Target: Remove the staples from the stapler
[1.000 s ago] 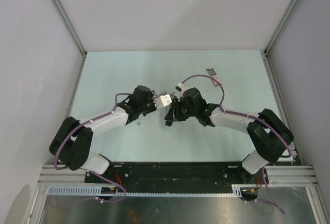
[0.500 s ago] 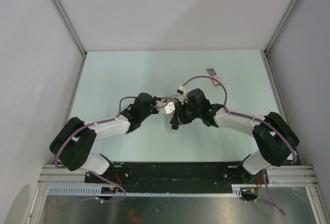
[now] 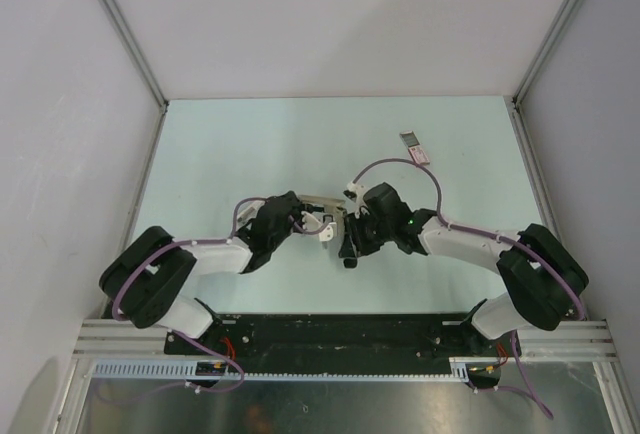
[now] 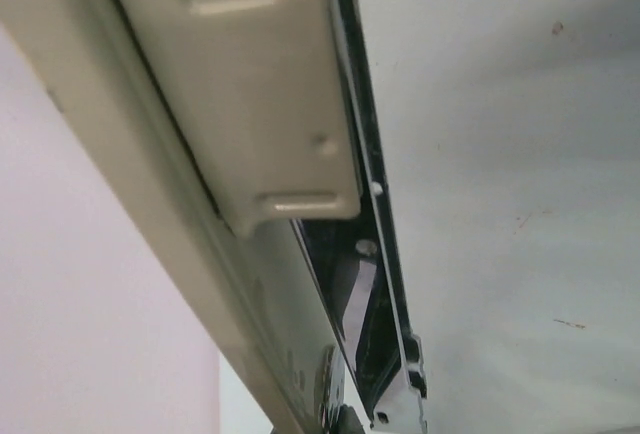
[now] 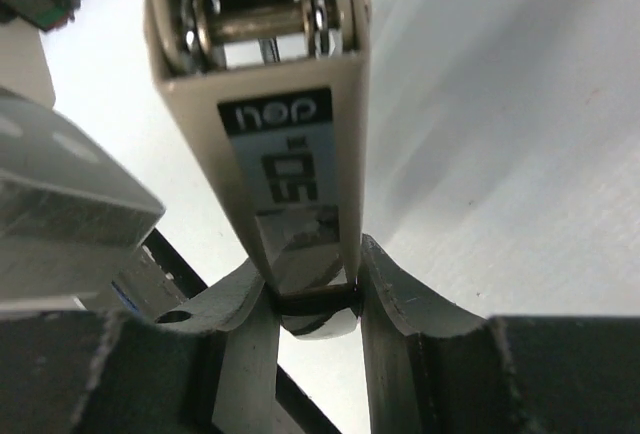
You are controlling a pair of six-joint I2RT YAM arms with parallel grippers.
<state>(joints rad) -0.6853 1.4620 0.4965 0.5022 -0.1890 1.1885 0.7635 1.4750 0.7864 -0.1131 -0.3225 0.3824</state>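
Note:
My right gripper carries the stapler outward next, lowers it onto that clear patch and releases it, since bare tabletop lies outward of the gripper and below it.
A beige stapler point(image 3: 322, 212) is held up between my two grippers over the middle of the table. My right gripper point(image 3: 347, 237) is shut on it. In the right wrist view point(image 5: 312, 279) its fingers point(image 5: 405, 309) pinch the narrow end of the stapler point(image 5: 290, 154), which has a black label. My left gripper point(image 3: 306, 220) grips the other side. Its fingers are hidden in the left wrist view, which the stapler's beige body point(image 4: 250, 84) and shiny metal magazine rail point(image 4: 388, 264) fill. I cannot make out any staples.
A flat pink-and-white little box point(image 3: 413, 147) lies on the pale green table point(image 3: 220, 154) at the back right. Grey walls close in the table on three sides. The black base rail point(image 3: 330, 334) runs along the near edge.
Both grippers have moved toward the near edge with the stapler between them. The stapler has turned, so more of its beige body faces the top camera.

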